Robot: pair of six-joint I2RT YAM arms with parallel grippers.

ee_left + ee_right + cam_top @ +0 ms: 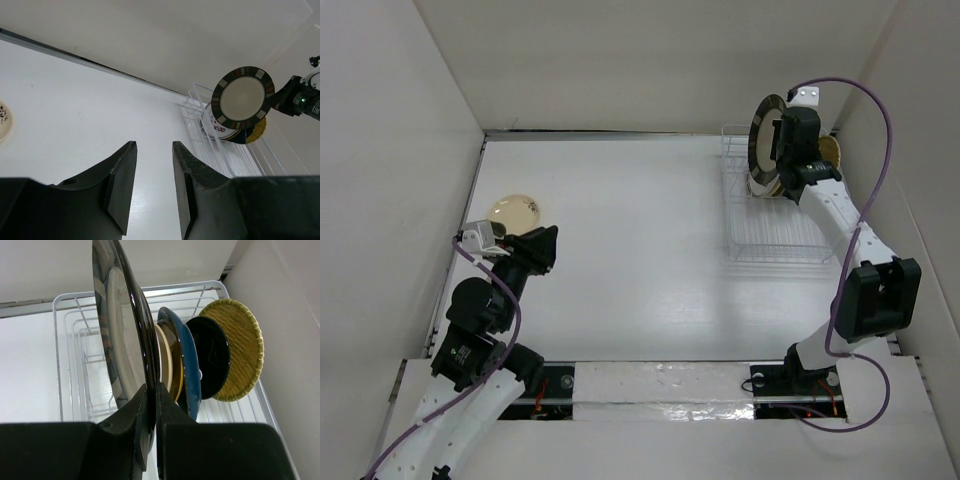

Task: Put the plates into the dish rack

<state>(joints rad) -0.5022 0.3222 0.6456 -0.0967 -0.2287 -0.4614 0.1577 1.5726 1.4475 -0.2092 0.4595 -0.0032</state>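
Observation:
I will next lower the dark-rimmed plate with my right gripper between the dish rack's wires beside the cream plate.
My right gripper (152,387) is shut on the edge of the large dark-rimmed plate (120,325), which it holds upright over the dish rack (65,340). Behind that plate, several plates stand in the rack: a cream one (165,360), a blue one (192,370), a glossy black one (210,355) and a woven yellow one (240,345). From above, the held plate (765,135) hangs over the rack's (775,245) far end. A yellow patterned plate (516,210) lies flat at the table's left. Just near-right of it my left gripper (546,242) is open and holds nothing.
The rack stands against the right wall, with the back wall just behind it. Its near half (227,160) shows only bare wire tines. The yellow plate (2,120) peeks in at the left edge of the left wrist view. My right arm (850,225) reaches along the right wall.

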